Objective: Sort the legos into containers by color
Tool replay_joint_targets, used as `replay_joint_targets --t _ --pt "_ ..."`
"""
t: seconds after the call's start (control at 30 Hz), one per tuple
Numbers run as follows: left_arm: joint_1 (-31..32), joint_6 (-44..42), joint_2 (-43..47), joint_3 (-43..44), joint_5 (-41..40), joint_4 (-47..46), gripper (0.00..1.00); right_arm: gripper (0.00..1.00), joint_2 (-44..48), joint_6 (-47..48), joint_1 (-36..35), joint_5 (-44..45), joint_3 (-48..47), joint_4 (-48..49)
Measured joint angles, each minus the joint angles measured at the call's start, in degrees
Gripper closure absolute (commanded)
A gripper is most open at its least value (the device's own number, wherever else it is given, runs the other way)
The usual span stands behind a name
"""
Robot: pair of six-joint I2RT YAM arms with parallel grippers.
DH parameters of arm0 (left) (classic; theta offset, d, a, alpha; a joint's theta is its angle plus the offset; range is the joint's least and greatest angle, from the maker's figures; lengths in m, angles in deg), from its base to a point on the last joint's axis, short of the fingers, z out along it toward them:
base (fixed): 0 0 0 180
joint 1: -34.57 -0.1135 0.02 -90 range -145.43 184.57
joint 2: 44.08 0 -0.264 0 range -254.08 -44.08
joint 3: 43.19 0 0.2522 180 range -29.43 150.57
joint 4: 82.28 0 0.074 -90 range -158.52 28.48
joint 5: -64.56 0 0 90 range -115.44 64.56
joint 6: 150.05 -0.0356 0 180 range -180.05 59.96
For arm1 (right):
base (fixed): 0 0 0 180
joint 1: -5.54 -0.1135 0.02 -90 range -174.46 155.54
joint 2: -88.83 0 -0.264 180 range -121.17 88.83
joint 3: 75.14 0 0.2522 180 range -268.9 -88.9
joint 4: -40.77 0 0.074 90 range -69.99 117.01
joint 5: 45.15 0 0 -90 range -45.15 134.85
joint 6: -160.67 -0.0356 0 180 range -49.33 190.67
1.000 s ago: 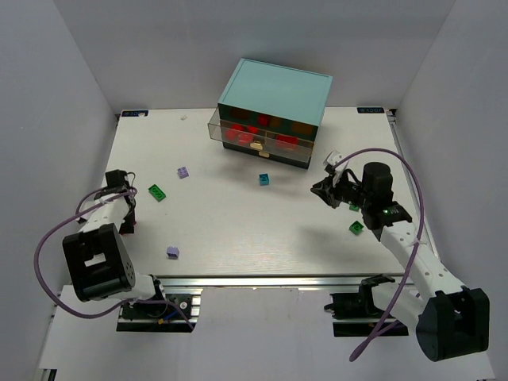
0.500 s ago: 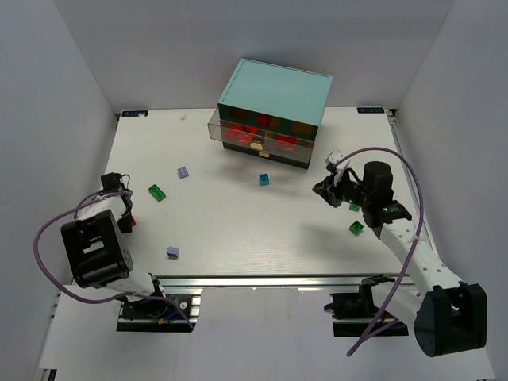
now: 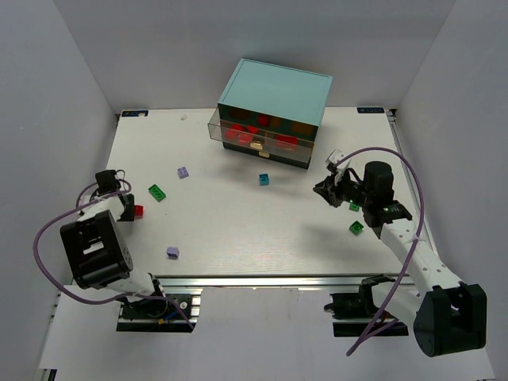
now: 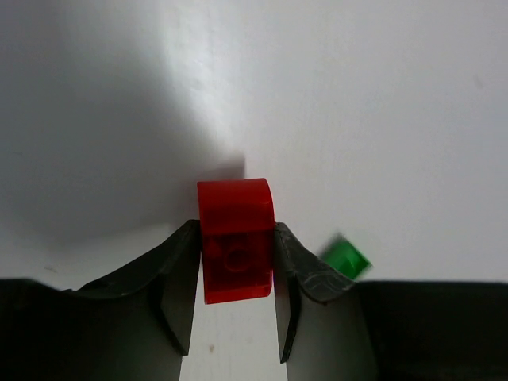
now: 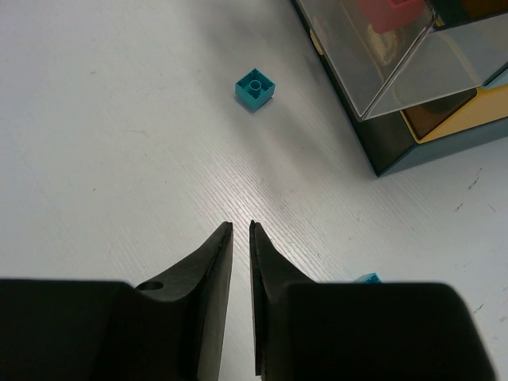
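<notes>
I should raise my left gripper next, reach over the clear drawer (image 3: pixel 252 133) of red legos and let go, because the drawer is outward of the gripper and to its right in the top view.
My left gripper (image 3: pixel 129 209) is shut on a red lego (image 3: pixel 138 210) near the table's left edge. In the left wrist view the red lego (image 4: pixel 236 238) sits squeezed between both fingers. My right gripper (image 3: pixel 326 190) hovers right of the light-teal cabinet (image 3: pixel 274 94), jaws nearly together with nothing between them. The cabinet's clear drawer (image 3: pixel 252 133) is pulled out with red legos inside. A teal lego (image 3: pixel 263 179) lies in front of it and shows in the right wrist view (image 5: pixel 255 88).
A green lego (image 3: pixel 157 192) and a lavender lego (image 3: pixel 183 172) lie right of my left gripper. Another lavender lego (image 3: pixel 172 252) is near the front edge. Two green legos (image 3: pixel 354 207) lie beside the right arm.
My left gripper has swung a little toward the back with the red lego, which now shows beside it. The right arm has not moved.
</notes>
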Motion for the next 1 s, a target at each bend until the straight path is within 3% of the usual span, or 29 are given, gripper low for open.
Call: replay_joint_targets --t 0.33,0.47,0.6,0.8,1.0 --pt "4.87 -21.38 15.34 3.61 35.65 -16.28 1.0 0.8 2.03 0.0 -0.02 -1.49 0.0 -0.11" --pt "9.92 -25.16 19.63 7.32 45.97 -24.63 1.0 0.8 2.6 0.0 -0.02 -1.99 -0.02 -0.11" --pt "19.02 -28.63 16.22 15.91 55.58 -29.11 1.0 0.8 2.75 -0.02 -0.02 -2.27 0.0 -0.15" --pt "29.88 -33.81 7.67 28.22 58.25 -27.52 1.0 0.8 3.78 -0.04 0.0 -2.62 0.0 -0.13" --pt "36.17 -32.52 0.81 34.38 47.93 -24.87 1.0 0.8 4.44 -0.17 -0.02 -2.91 -0.02 -0.13"
